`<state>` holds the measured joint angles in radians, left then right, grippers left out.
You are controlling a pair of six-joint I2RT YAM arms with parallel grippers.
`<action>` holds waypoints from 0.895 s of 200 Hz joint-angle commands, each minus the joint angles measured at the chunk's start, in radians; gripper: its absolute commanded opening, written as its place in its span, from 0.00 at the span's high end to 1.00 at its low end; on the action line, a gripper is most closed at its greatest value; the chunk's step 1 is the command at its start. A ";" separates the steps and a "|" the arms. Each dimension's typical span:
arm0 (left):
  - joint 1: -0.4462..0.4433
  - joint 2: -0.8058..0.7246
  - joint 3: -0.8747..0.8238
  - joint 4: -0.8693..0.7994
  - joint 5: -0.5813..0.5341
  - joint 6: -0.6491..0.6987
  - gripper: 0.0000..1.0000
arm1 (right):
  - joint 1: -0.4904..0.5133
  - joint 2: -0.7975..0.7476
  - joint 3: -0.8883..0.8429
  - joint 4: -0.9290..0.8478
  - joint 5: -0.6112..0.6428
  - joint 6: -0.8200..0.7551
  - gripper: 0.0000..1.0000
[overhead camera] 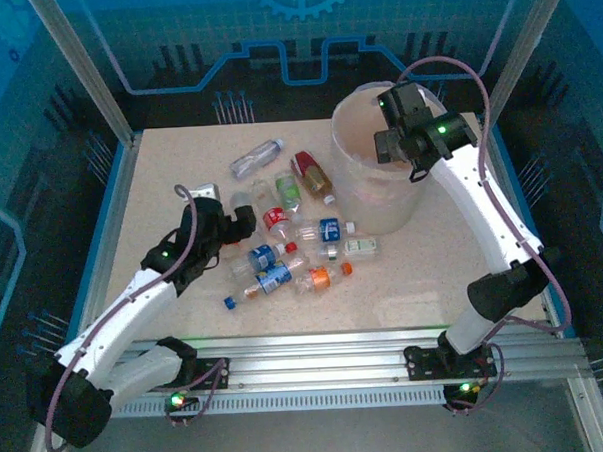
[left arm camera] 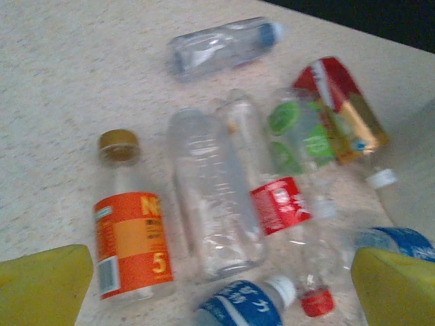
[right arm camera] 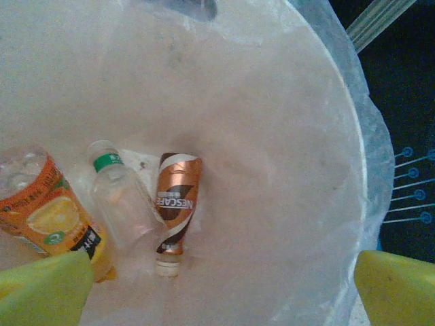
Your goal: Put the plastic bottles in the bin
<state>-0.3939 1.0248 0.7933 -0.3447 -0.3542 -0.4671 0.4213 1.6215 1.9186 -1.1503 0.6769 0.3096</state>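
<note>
My left gripper lowers over the bottle and its orange label (left arm camera: 132, 238) next and closes. The bottle lies apart from the others with bare tabletop around its cap.
Several plastic bottles (overhead camera: 274, 219) lie in a loose heap on the table's middle. My left gripper (overhead camera: 236, 224) hovers open over the heap's left side. In the left wrist view its yellow fingers (left arm camera: 44, 285) flank an orange-labelled bottle (left arm camera: 129, 238), a clear one (left arm camera: 214, 197) and a red-labelled one (left arm camera: 279, 204), gripping none. The whitish bin (overhead camera: 381, 208) stands at the back right. My right gripper (overhead camera: 393, 132) hangs open over its mouth, holding nothing. Inside the lined bin (right arm camera: 272, 102) lie an orange-labelled bottle (right arm camera: 47, 217), a clear green-banded one (right arm camera: 122, 197) and a brown one (right arm camera: 175, 204).
A clear bottle (overhead camera: 257, 158) and a red-and-gold one (overhead camera: 312, 175) lie behind the heap, near the bin. Blue-labelled bottles (overhead camera: 274, 279) and an orange-labelled one (overhead camera: 319, 278) sit toward the front. Blue walls and metal posts (overhead camera: 84, 65) edge the table.
</note>
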 commanded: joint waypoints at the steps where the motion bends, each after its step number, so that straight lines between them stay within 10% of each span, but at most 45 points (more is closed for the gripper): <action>1: 0.064 0.026 0.024 -0.084 0.014 -0.056 0.01 | 0.044 -0.062 -0.050 0.046 0.117 -0.011 0.00; 179: 0.272 0.391 -0.063 0.098 0.274 -0.060 0.18 | 0.043 -0.189 -0.204 0.084 -0.084 0.033 0.00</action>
<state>-0.1390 1.3788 0.7300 -0.2836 -0.1143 -0.5034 0.4644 1.4567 1.7294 -1.0824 0.6189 0.3183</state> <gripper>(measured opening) 0.856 0.996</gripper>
